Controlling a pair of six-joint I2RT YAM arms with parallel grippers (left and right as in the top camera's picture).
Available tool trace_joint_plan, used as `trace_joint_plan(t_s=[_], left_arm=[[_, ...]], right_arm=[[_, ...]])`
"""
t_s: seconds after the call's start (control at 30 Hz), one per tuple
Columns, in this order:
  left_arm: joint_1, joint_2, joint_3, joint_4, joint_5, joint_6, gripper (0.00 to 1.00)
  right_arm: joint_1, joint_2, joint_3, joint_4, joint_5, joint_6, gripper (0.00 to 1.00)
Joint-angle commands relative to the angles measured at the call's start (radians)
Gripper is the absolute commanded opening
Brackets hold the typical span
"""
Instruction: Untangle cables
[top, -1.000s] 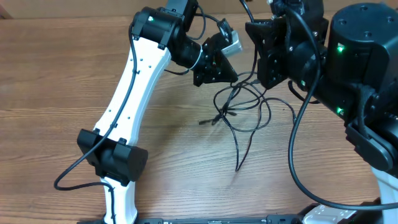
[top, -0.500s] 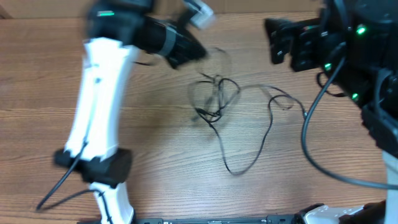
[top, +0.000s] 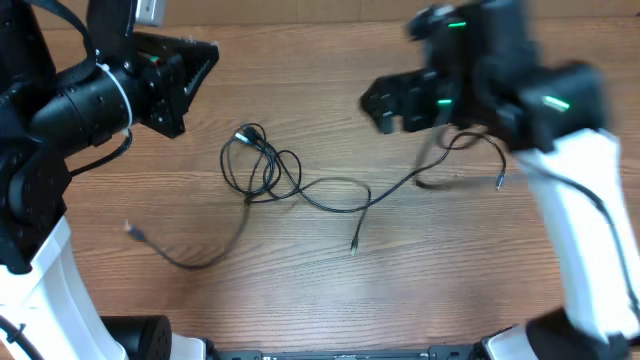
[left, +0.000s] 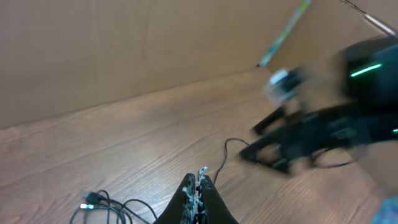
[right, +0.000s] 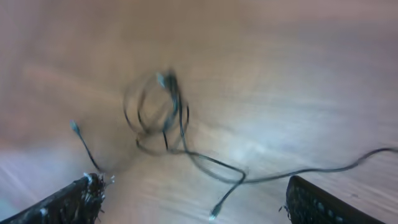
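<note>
My right gripper moves to the left in the overhead view and down onto the tangle's nearest bend (top: 298, 169) (right: 188, 117) next. That part of the cable bows clear of the crowded loops.
The thin black cables lie spread on the wooden table, apart from both grippers. A looped tangle (top: 262, 165) sits left of centre. One strand (top: 420, 178) runs right to a small coil (top: 470, 145) under the right arm. Loose plug ends lie at the front (top: 353, 244) and left (top: 130, 230). My left gripper (top: 205, 55) hovers at the back left, shut and empty (left: 199, 185); the tangle (left: 93, 202) shows at its lower right. My right gripper (top: 382, 105) is blurred above the table, open wide (right: 199, 202), with the tangle (right: 163, 112) ahead of it and nothing between its fingers.
A cardboard wall (left: 124, 50) stands along the back edge of the table. The white left arm (top: 40, 270) fills the left side and the white right arm (top: 590, 220) the right side. The table's front edge carries a black rail (top: 350, 352).
The left arm has swung to the far left, the right arm down and a little to the left. The right gripper has opened and let go. The cables have been dragged left and still lie partly in a looped tangle.
</note>
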Motion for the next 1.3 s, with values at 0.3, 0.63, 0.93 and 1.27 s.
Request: trace_joint_plan(t_s=[0.3, 0.63, 0.93, 1.27], left_arm=[[0.0, 0.002, -0.004, -0.001, -0.051, -0.062, 0.04], [0.0, 0.002, -0.004, -0.055, -0.052, -0.019, 0.04], [0.0, 0.002, -0.004, -0.121, -0.057, 0.018, 0.04], [0.0, 0.002, -0.004, -0.135, -0.057, 0.021, 0.04]], right_arm=[[0.143, 0.246, -0.351, 0.364, -0.31, 0.076, 0.86], [0.301, 0.303, -0.359, 0.497, -0.031, 0.447, 0.93], [0.231, 0.305, -0.38, 0.537, 0.068, 0.591, 0.87], [0.228, 0.422, -0.432, 0.623, 0.048, 0.587, 0.88]])
